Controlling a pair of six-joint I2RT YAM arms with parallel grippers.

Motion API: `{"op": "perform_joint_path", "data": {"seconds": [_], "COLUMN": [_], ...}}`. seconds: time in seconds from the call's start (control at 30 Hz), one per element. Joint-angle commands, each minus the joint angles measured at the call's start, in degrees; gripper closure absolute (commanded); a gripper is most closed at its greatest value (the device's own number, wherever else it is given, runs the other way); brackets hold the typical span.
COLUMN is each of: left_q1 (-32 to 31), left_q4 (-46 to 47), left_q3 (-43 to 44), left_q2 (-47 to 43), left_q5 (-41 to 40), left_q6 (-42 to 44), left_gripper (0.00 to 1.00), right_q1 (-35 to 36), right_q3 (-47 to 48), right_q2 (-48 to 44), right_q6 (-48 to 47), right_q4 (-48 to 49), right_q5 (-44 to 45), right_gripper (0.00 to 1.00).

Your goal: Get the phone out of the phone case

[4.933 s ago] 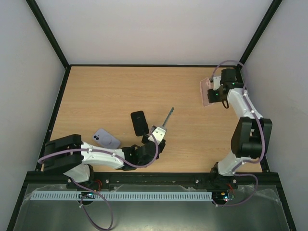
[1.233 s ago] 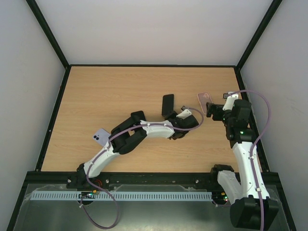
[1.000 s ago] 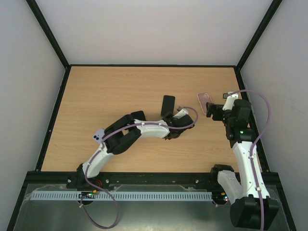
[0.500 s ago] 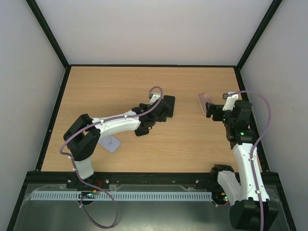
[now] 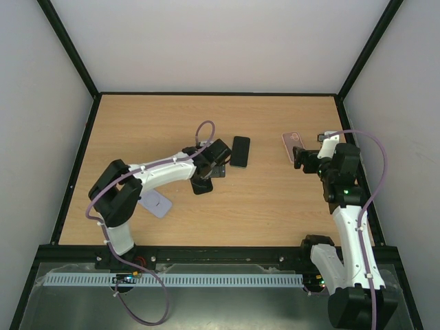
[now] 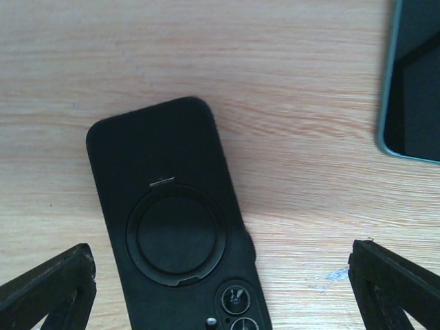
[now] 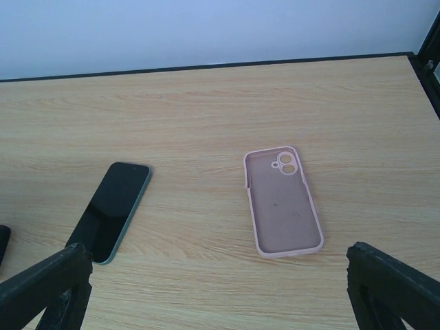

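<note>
The black phone case lies crooked, so the left gripper next needs to turn down and to the left in the wrist view and straddle the black phone case's ringed middle (image 6: 177, 232).
A phone (image 5: 239, 151) with a dark screen and green rim lies screen up on the table, also at the left wrist view's right edge (image 6: 412, 75) and in the right wrist view (image 7: 113, 210). An empty pink phone case (image 5: 291, 146) (image 7: 283, 203) lies inside up just ahead of my right gripper (image 5: 301, 159) (image 7: 220, 268), which is open and empty. My left gripper (image 5: 208, 170) (image 6: 221, 265) is open over a black phone case (image 5: 201, 185) (image 6: 175, 234). That case lies back up, with a round ring and dark lenses in its camera holes.
A lavender phone or case (image 5: 155, 203) lies flat near the left arm's elbow. Black frame rails edge the wooden table (image 5: 151, 124), with white walls beyond them.
My left gripper opened, let go of the green-rimmed phone, left it flat on the table and drew back left over the black case. The right arm has risen and shifted, and its gripper has opened.
</note>
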Motion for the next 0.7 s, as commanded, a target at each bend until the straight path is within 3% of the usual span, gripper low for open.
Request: {"op": "perform_joint_path", "data": {"seconds": [0.0,0.47,0.67], "left_q1": [1.82,6.83,9.76], "left_q4": [-4.66,-10.95,-8.9], "left_q3": [0.28,3.79,2.37], "left_q2": [0.79,5.56,6.44], "left_q5": [4.75,12.05,16.69], "left_q6": [-5.86,-9.16,-8.7], "left_gripper": [0.0,0.01,0.01], "right_q1": [0.1,0.1,0.1], "right_q3": [0.65,0.75,0.73], "right_q2": [-0.5,-1.96,-1.26], "right_q6": [-0.82,-1.32,-1.43], "right_q4": [-0.58,-1.05,-0.9], "right_q5": [-0.66,-0.32,0.45], "right_gripper": [0.03,0.03,0.02]}}
